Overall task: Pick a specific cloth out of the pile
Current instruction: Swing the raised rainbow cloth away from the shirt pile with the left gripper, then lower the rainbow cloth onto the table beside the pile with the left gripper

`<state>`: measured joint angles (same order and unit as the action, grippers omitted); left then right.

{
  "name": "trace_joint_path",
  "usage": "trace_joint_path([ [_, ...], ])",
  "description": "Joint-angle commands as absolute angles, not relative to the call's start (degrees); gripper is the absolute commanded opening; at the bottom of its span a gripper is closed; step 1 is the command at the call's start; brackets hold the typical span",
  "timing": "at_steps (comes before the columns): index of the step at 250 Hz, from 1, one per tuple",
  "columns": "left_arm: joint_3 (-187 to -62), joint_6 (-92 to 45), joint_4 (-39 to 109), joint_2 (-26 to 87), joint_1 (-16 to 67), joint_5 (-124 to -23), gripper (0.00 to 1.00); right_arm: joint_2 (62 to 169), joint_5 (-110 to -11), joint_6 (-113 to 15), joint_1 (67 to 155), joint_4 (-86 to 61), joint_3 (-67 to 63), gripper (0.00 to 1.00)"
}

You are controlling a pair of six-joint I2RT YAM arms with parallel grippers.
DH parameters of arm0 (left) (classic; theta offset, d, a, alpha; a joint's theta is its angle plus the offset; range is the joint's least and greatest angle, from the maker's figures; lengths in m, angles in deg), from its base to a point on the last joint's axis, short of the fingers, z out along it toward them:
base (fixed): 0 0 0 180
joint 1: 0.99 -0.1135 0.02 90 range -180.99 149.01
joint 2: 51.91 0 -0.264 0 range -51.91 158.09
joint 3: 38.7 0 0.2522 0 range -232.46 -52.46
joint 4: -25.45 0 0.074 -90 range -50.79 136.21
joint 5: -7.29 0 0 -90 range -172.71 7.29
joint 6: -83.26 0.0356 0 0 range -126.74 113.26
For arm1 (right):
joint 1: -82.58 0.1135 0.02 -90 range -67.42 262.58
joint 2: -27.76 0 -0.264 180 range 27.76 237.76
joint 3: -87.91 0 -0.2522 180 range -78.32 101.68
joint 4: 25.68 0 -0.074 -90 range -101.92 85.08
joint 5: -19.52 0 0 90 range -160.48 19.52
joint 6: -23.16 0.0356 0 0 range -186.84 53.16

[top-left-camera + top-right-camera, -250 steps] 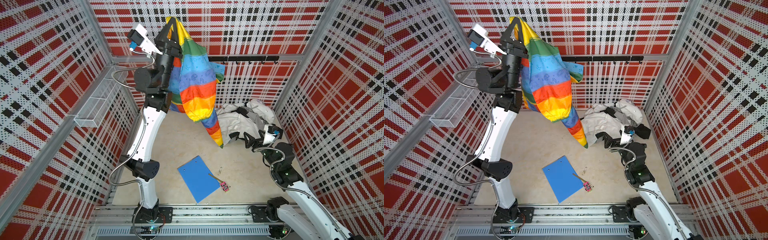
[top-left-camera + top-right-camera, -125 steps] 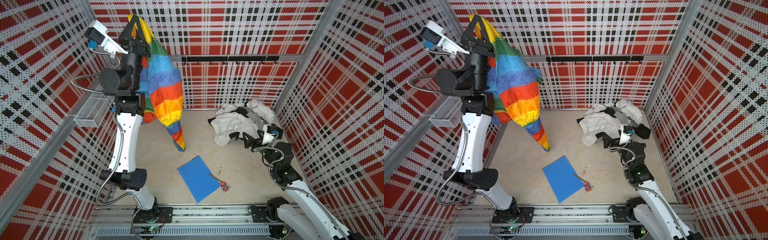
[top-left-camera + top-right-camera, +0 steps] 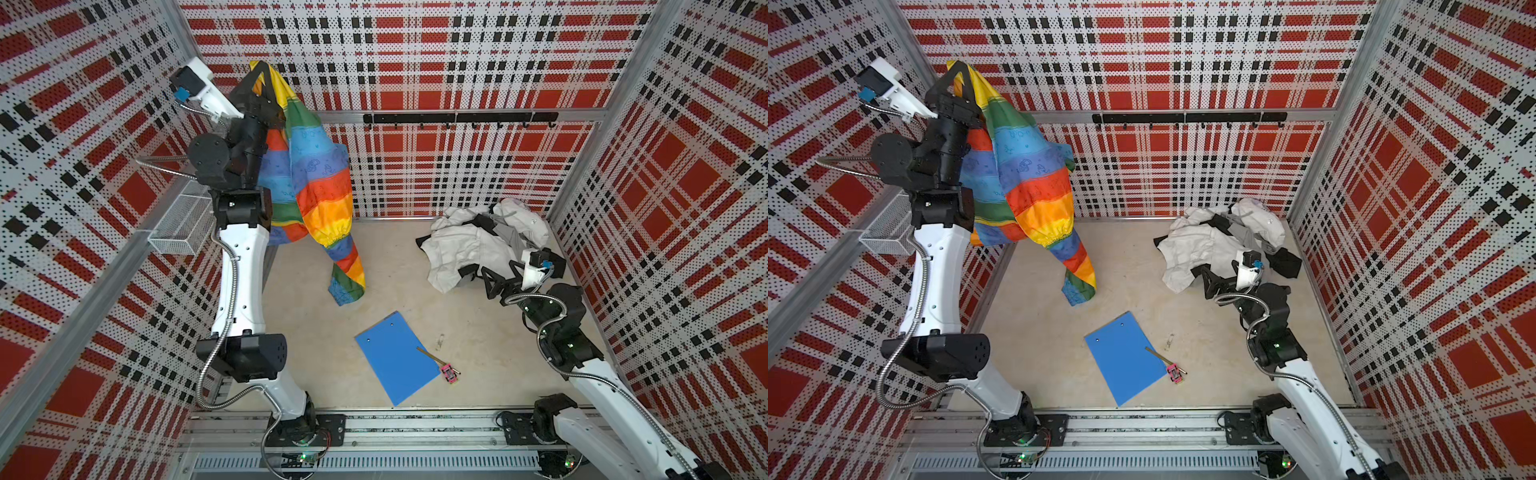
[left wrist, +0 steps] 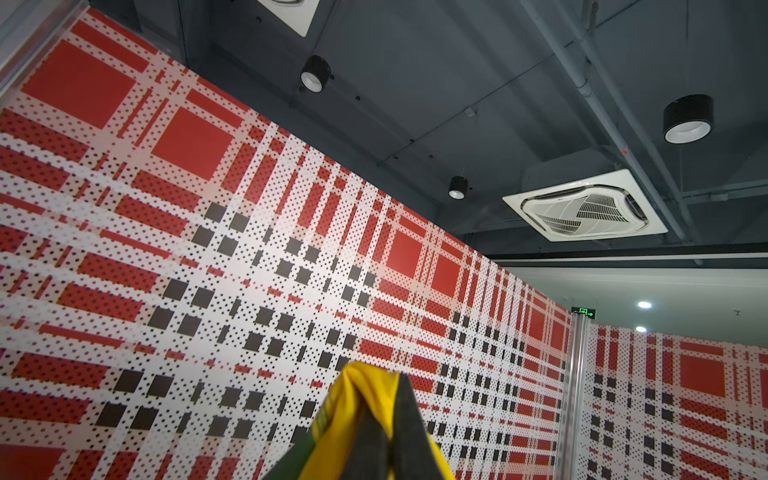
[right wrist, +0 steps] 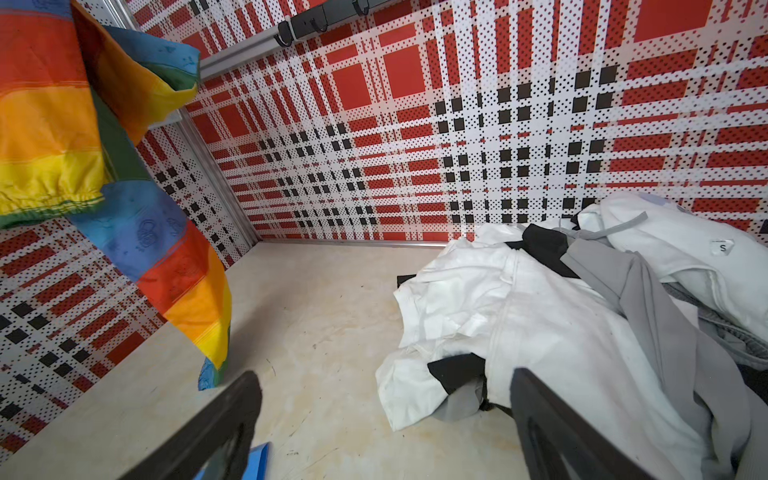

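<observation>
The cloth goes down next onto the bare table beyond the blue board for release, my left gripper tipping downward, since that's clear of the pile.
The rainbow cloth (image 3: 320, 187) (image 3: 1034, 187) hangs high at the left, clear of the table, and its striped tail ends above the blue board. My left gripper (image 3: 261, 66) (image 3: 959, 66) points upward and is shut on the cloth's yellow top edge (image 4: 353, 399). In the left wrist view the left gripper (image 4: 388, 399) has yellow fabric wrapped over its dark fingers. The pile (image 3: 469, 245) (image 3: 1200, 245) (image 5: 540, 316) of white, grey and black garments lies in the back right corner. My right gripper (image 3: 496, 274) (image 5: 384, 378) is open and low at the pile's near edge, holding nothing.
A flat blue board (image 3: 395, 357) lies on the table near the front, with a thin stick and a small pink object (image 3: 449, 372) at its right edge. A wire basket (image 3: 178, 226) hangs on the left wall. A black hook rail (image 3: 457, 118) runs along the back wall.
My left arm has swung the hanging cloth leftward, away from the pile, and the gripper now sits a little lower. The right arm has not moved.
</observation>
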<state>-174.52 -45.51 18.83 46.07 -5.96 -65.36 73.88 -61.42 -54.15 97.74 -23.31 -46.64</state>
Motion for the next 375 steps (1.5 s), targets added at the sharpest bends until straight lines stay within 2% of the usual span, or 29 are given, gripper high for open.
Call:
trace_joint_path([
  [1, -168.8, -44.6, 15.5, 43.5, -5.7, -63.2, 0.0, 73.8, -60.8, -54.1, 98.0, -26.3, -46.6, 1.0],
  [90, -135.3, -32.8, 16.3, 31.9, -0.4, -68.2, 0.0, 73.5, -61.1, -54.1, 98.1, -25.8, -46.4, 1.0],
  [202, -113.1, -25.4, 20.4, 25.9, 4.0, -76.7, 0.0, 73.6, -61.7, -54.3, 98.1, -25.5, -46.3, 1.0],
  [280, -113.3, -26.1, 33.5, 32.1, 4.3, -85.8, 0.0, 73.7, -61.8, -54.2, 98.1, -25.3, -46.3, 1.0],
  [337, -123.6, -25.2, 43.8, 43.2, 3.5, -85.7, 0.01, 73.7, -62.4, -54.3, 98.1, -25.1, -46.2, 1.0],
  [361, -124.9, -26.1, 44.5, 46.4, 1.8, -84.4, 0.1, 73.5, -62.5, -54.4, 98.1, -24.8, -46.2, 1.0],
  [375, -126.3, -26.2, 45.2, 48.6, 0.7, -83.6, 0.1, 73.5, -62.7, -54.5, 98.1, -24.8, -46.2, 1.0],
])
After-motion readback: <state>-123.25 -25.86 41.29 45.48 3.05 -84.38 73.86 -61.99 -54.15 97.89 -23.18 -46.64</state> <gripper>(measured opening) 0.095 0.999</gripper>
